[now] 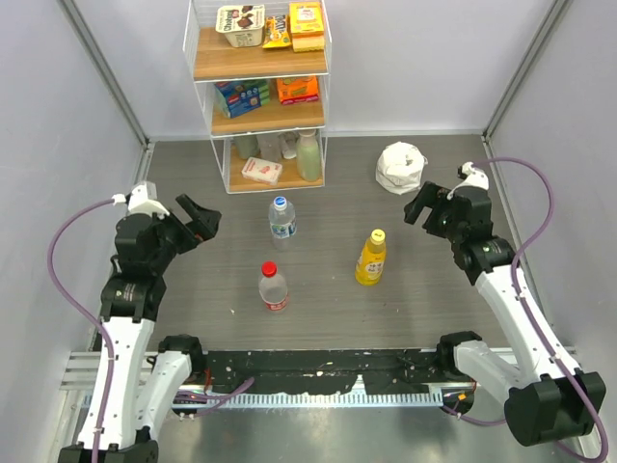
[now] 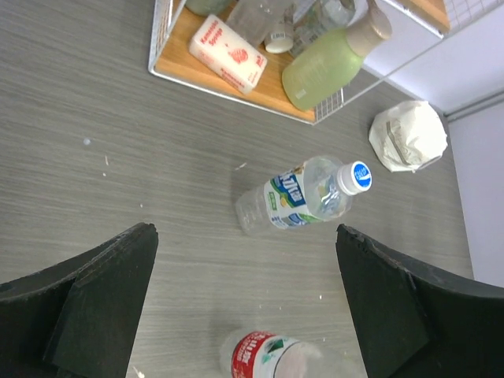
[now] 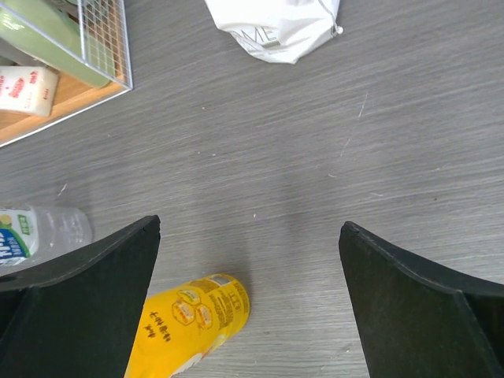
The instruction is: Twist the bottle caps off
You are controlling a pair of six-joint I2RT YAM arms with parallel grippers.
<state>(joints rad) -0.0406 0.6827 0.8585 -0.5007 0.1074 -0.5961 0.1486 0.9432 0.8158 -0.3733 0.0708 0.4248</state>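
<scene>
The yellow cap (image 1: pixel 378 234) is still on its bottle, back and to the left in the top view, so I should move my right gripper that way onto it next.
Three bottles stand upright and capped mid-table. The clear bottle with a blue label (image 1: pixel 281 222) carries a white cap (image 1: pixel 280 203). The clear bottle with a red label (image 1: pixel 274 291) carries a red cap (image 1: pixel 269 269). The yellow bottle (image 1: pixel 370 260) carries a yellow cap (image 1: pixel 378 234). My left gripper (image 1: pixel 201 220) is open and empty, left of the two clear bottles; its view shows the blue-label bottle (image 2: pixel 299 197) and the red-label bottle (image 2: pixel 272 356) ahead of the open gripper (image 2: pixel 248 303). My right gripper (image 1: pixel 422 204) is open and empty, right of the yellow bottle (image 3: pixel 185 327).
A white wire rack with wooden shelves (image 1: pixel 258 92) stands at the back, with a pale green bottle (image 1: pixel 308 156) and a small carton (image 1: pixel 261 171) on its lowest shelf. A crumpled white bag (image 1: pixel 400 167) lies back right. Grey walls enclose the table.
</scene>
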